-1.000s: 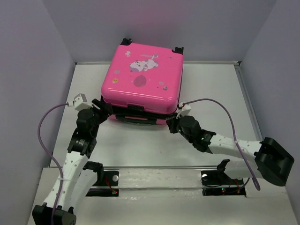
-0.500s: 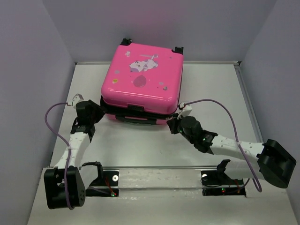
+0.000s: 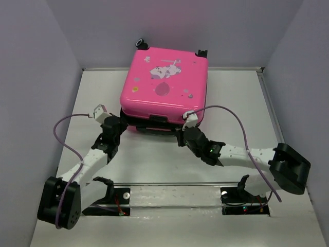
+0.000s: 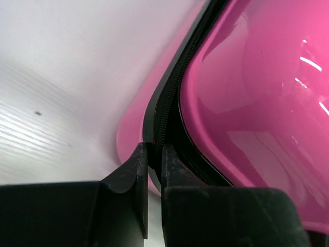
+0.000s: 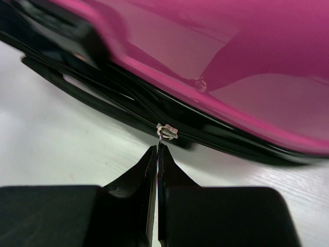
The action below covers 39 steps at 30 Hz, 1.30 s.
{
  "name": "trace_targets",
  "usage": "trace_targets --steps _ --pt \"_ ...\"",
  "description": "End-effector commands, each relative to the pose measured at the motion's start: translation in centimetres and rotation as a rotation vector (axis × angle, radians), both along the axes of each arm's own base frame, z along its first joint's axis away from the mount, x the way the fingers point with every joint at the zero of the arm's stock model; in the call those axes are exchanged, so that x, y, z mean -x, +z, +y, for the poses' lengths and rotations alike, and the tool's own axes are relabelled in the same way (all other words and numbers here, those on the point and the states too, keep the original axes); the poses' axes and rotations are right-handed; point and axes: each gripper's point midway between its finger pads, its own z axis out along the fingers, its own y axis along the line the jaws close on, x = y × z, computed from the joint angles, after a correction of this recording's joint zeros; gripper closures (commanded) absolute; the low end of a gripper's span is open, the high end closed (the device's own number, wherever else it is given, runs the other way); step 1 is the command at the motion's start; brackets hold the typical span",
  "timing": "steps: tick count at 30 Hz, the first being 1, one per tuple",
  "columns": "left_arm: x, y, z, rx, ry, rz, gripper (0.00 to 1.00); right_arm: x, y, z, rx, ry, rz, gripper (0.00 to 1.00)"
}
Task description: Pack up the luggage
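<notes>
The luggage's black zipper rim [image 4: 164,113] goes back and to the right in the top view next, drawn by my left gripper, which then releases it, since my right gripper holds the zipper's pull tab.
The hot-pink luggage [image 3: 164,85] lies flat at the back of the table, lid down, its black zipper band facing me. My left gripper [image 3: 121,125] is at its front left corner. In the left wrist view the luggage [image 4: 257,103] fills the right side, and the left gripper [image 4: 154,149] is pinched on the black zipper rim [image 4: 164,113]. My right gripper [image 3: 180,136] is at the front right. In the right wrist view, below the luggage [image 5: 231,51], the right gripper [image 5: 157,149] is shut on the pull tab hanging from the metal zipper slider [image 5: 167,131].
The white table [image 3: 154,159] is boxed in by grey walls on three sides. A raised ledge [image 3: 169,188] with the arm mounts runs along the near edge. Purple cables [image 3: 59,134] loop off both wrists. The luggage's black carry handle [image 3: 154,119] sits between the grippers.
The luggage has slid to the right, turning slightly. My left arm dropped low and its gripper closed at the front left corner. My right gripper moved left, staying shut.
</notes>
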Motion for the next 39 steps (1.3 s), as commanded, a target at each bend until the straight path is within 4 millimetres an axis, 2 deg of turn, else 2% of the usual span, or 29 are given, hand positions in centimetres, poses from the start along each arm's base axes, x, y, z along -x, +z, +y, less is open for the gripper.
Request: trace_targets --steps 1,2,3,4,5,6,7,8,9,11,12,16,18,19,20,22,23,24,25,26,27,30,31,33,34,36,37,38,39 --pt "5.7 -1.7 -13.5 0.258 -0.46 0.029 0.94 1.7 3.2 7.5 -0.027 0.137 -0.041 0.93" --pt "6.9 -1.3 -15.2 0.287 -0.502 0.028 0.94 2.6 1.8 9.2 0.014 0.17 -0.027 0.93" --pt "7.4 -1.0 -15.7 0.296 -0.518 0.021 0.94 3.0 1.8 10.4 0.025 0.195 -0.033 0.93" --pt "8.2 -0.5 -16.4 0.306 -0.543 0.006 0.94 3.1 3.2 12.1 0.003 0.221 -0.047 0.93" --pt "8.6 -0.4 -16.6 0.306 -0.553 0.003 0.94 3.7 3.4 13.2 0.005 0.249 -0.049 0.93" --pt "8.8 -0.4 -16.6 0.311 -0.555 0.001 0.94 4.6 2.3 14.5 0.035 0.291 -0.041 0.93" --pt "9.2 -0.4 -16.6 0.316 -0.564 0.001 0.94 5.0 2.4 15.4 0.037 0.314 -0.043 0.93" --pt "9.7 -0.4 -16.5 0.325 -0.577 -0.004 0.94 5.6 3.4 16.9 0.013 0.362 -0.046 0.93" --pt "10.0 -0.6 -16.4 0.323 -0.583 -0.004 0.94 5.9 2.7 17.6 0.022 0.39 -0.035 0.93" --pt "10.6 -0.8 -15.8 0.319 -0.578 -0.012 0.94 6.8 3.3 19.3 -0.009 0.464 -0.019 0.93" --pt "10.9 -1.3 -15.3 0.31 -0.571 -0.012 0.94 7.6 2.7 20.1 -0.004 0.502 -0.007 0.93" --pt "11.3 -1.6 -15.1 0.308 -0.575 -0.013 0.94 8.4 3.2 21.0 -0.013 0.566 -0.003 0.93" --pt "11.1 -1.6 -15.1 0.302 -0.575 -0.016 0.94 9.9 3.8 21.0 -0.037 0.643 0.018 0.93" --pt "11.0 -1.3 -15.1 0.301 -0.57 -0.023 0.94 10.7 5.2 20.8 -0.062 0.678 0.015 0.93" --pt "10.8 -1.1 -15.1 0.299 -0.568 -0.029 0.94 12.4 5.9 21.0 -0.076 0.757 0.03 0.93" --pt "10.6 -0.8 -15.0 0.291 -0.563 -0.038 0.94 13.4 6.6 19.8 -0.025 0.785 0.037 0.87" --pt "10.4 -0.2 -15.0 0.287 -0.56 -0.054 0.94 13.3 8.5 18.8 -0.032 0.772 0.012 0.75" --pt "10.3 -0.2 -14.9 0.28 -0.555 -0.056 0.94 13.3 8.2 17.4 0.015 0.759 0.025 0.43" --pt "10.1 0.0 -14.7 0.274 -0.544 -0.063 0.94 12.6 8.8 16.4 0.033 0.709 0.007 0.34" --pt "10.0 0.2 -14.6 0.269 -0.537 -0.07 0.94 11.5 11.1 14.9 0.032 0.642 -0.051 0.27" --pt "10.0 0.3 -14.5 0.264 -0.534 -0.07 0.94 10.7 11.8 13.9 0.039 0.609 -0.066 0.22" --pt "9.8 0.7 -14.5 0.262 -0.532 -0.079 0.94 4.4 13.9 8.6 0.046 0.371 -0.087 0.15" --pt "9.8 0.8 -14.6 0.259 -0.538 -0.081 0.94 0.2 15.3 4.5 0.025 0.217 -0.096 0.13" --pt "9.8 0.9 -14.7 0.253 -0.546 -0.084 0.94 -3.6 15.7 -1.0 0.002 0.0 -0.094 0.09" --pt "9.8 0.9 -14.8 0.247 -0.552 -0.085 0.94 -6.1 17.1 -5.9 -0.024 -0.15 -0.123 0.07" --pt "9.9 0.9 -14.8 0.239 -0.556 -0.086 0.94 -8.1 17.2 -11.4 -0.004 -0.328 -0.142 0.05" --pt "9.9 0.9 -14.8 0.235 -0.557 -0.086 0.94 -8.7 16.5 -13.8 0.02 -0.398 -0.134 0.02" --pt "10.0 0.9 -15.0 0.232 -0.564 -0.084 0.94 -9.9 16.2 -17.3 0.022 -0.473 -0.12 0.0" --pt "10.1 0.8 -15.1 0.23 -0.568 -0.083 0.94 -10.2 15.4 -18.6 0.034 -0.487 -0.093 0.0"
